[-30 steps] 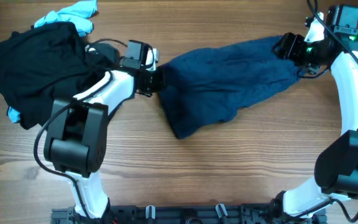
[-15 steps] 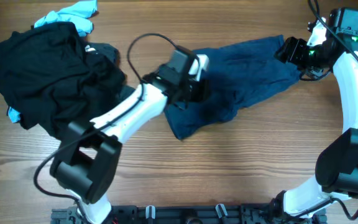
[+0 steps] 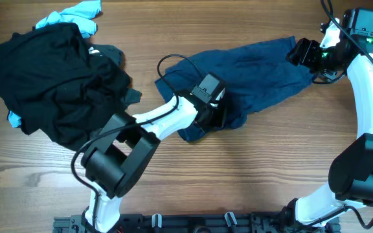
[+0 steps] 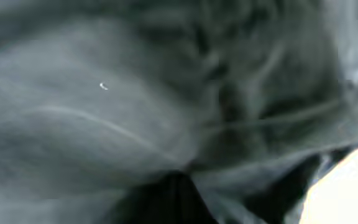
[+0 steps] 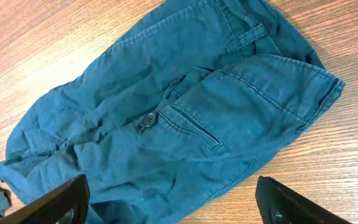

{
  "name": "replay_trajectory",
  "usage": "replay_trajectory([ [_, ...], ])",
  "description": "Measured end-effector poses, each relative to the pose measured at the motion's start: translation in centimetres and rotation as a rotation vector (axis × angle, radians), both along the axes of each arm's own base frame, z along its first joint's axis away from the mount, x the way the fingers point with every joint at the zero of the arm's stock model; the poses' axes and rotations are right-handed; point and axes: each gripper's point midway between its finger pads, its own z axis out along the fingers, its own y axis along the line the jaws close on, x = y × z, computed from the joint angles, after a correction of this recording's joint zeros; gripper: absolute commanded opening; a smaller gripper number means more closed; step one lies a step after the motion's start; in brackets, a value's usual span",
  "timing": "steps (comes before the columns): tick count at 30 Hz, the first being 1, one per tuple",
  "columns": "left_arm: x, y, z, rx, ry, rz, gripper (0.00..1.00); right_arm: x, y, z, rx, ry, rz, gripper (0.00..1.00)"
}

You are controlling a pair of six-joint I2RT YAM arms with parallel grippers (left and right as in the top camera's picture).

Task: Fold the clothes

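Note:
My left gripper draws the fabric outward toward the shorts' end by the black pile next and releases it there, because this part of the shorts lies bunched up and crumpled.
Dark blue shorts lie spread and crumpled across the middle of the wooden table. My left gripper is down on their lower left part. Blurred blue-grey fabric fills the left wrist view, so its jaws are hidden. My right gripper hovers over the right end of the shorts. Its fingers are wide open and empty. Below it the right wrist view shows the waistband, a back pocket and a button of the shorts.
A big pile of black clothes lies at the far left, with a light blue garment sticking out behind it. Bare wood table shows in front of the shorts.
My left arm has swung from the left edge of the shorts rightward and toward the front, onto their lower left part. The right gripper has stayed near the right end.

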Motion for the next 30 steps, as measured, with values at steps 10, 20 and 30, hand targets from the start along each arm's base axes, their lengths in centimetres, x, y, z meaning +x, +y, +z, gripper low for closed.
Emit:
replay_trajectory([
  [10, 7.3, 5.1, 0.1, 0.198, -0.251, 0.210, 0.09, -0.5, 0.1, -0.2, 0.004, 0.022, 0.000, 0.86],
  [20, 16.0, 16.3, 0.5, 0.235, -0.362, 0.524, 0.17, -1.2, 0.1, -0.5, 0.001, 0.055, -0.004, 0.95],
  [30, 16.3, 15.4, 0.3, 0.131, -0.318, 0.465, 0.17, 0.7, -3.9, -5.2, 0.005, 0.079, -0.053, 0.99],
])
